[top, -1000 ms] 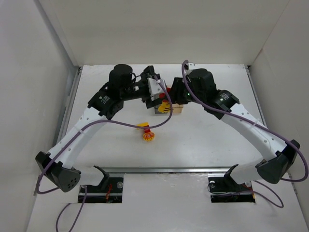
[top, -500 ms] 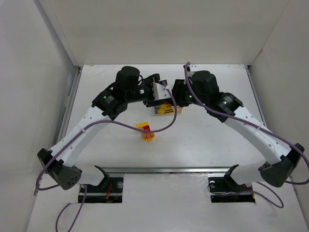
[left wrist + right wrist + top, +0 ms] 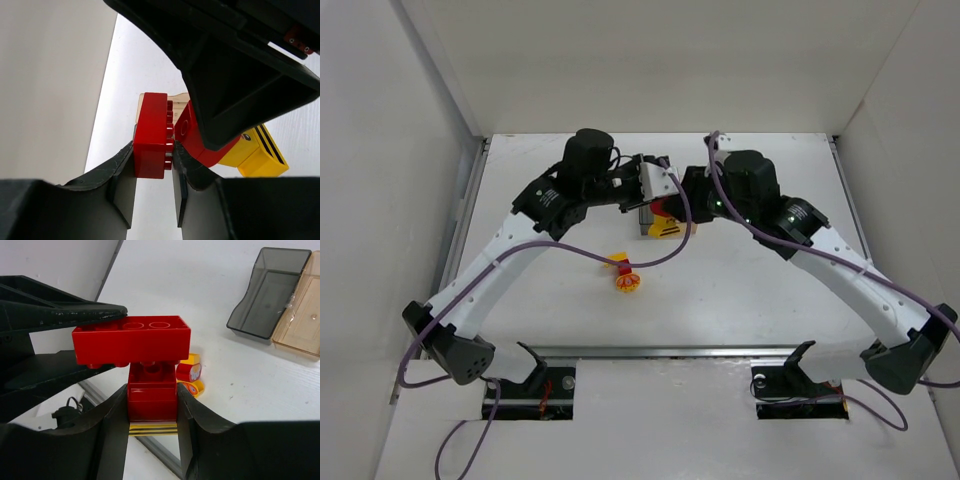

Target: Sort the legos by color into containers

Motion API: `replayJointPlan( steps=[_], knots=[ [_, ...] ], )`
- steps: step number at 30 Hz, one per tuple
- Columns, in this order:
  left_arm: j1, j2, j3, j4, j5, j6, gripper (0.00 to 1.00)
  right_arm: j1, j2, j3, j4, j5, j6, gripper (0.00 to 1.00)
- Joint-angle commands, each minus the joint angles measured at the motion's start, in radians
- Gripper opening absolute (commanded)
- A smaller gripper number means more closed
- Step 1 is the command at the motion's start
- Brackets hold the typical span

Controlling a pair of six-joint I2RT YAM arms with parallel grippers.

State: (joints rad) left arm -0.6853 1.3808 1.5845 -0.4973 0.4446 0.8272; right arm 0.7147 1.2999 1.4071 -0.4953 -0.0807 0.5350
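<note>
My left gripper draws the red brick away from my right gripper next, then lowers and releases it inside the empty tan bin (image 3: 178, 102), which lies below my left gripper.
My left gripper (image 3: 152, 155) is shut on a wide red lego brick (image 3: 151, 134). That brick is just apart from a smaller red lego (image 3: 152, 397) with a yellow striped piece (image 3: 152, 428) under it. My right gripper (image 3: 151, 392) is shut on the smaller red lego. In the top view both grippers meet above the table's middle, left gripper (image 3: 655, 185) facing right gripper (image 3: 685, 200), with the lego stack (image 3: 666, 224) between them. The containers lie on the table beyond: the dark grey bin (image 3: 267, 290) and the tan bin (image 3: 302, 315) beside it, both showing nothing inside.
A small cluster of loose yellow and red legos (image 3: 624, 273) lies on the table in front of the grippers, the same loose legos (image 3: 191, 376) showing below the stack. White walls enclose the table on three sides. A metal rail (image 3: 660, 351) runs along the near edge.
The left gripper has closed from open onto the wide red brick. Both arms have shifted slightly to the right; the right gripper keeps its hold.
</note>
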Motion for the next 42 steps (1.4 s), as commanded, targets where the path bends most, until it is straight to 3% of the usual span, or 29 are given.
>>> replayJointPlan(
  steps=[1,6,11,15,21,29,32,37,42],
  knots=[
    [-0.005,-0.005,0.034,0.034,-0.006,-0.068,0.0,0.012,0.001,0.006,0.052,-0.041,-0.01,0.0],
    [-0.005,0.056,0.009,0.146,-0.23,-0.238,0.0,0.012,0.024,-0.042,0.017,-0.051,-0.01,0.0],
    [0.007,0.139,0.009,0.167,-0.215,-0.313,0.0,0.012,0.012,-0.091,-0.02,0.001,-0.001,0.0],
    [0.044,0.283,0.087,0.178,-0.239,-0.427,0.0,0.012,0.002,-0.091,-0.161,0.189,0.022,0.0],
    [0.104,0.464,0.164,0.233,-0.181,-0.62,0.0,-0.147,0.004,-0.102,-0.264,0.2,-0.035,0.0],
    [0.104,0.694,0.261,0.301,-0.19,-0.611,0.0,-0.302,0.013,-0.073,-0.287,0.154,-0.099,0.0],
    [0.104,0.705,0.272,0.353,-0.165,-0.602,0.0,-0.323,0.013,-0.063,-0.278,0.136,-0.11,0.0],
    [0.095,0.753,0.296,0.303,-0.153,-0.588,0.0,-0.343,0.013,-0.074,-0.266,0.127,-0.119,0.0],
    [0.086,0.762,0.296,0.279,-0.127,-0.548,0.35,-0.354,0.004,-0.083,-0.247,0.116,-0.119,0.0]
  ],
)
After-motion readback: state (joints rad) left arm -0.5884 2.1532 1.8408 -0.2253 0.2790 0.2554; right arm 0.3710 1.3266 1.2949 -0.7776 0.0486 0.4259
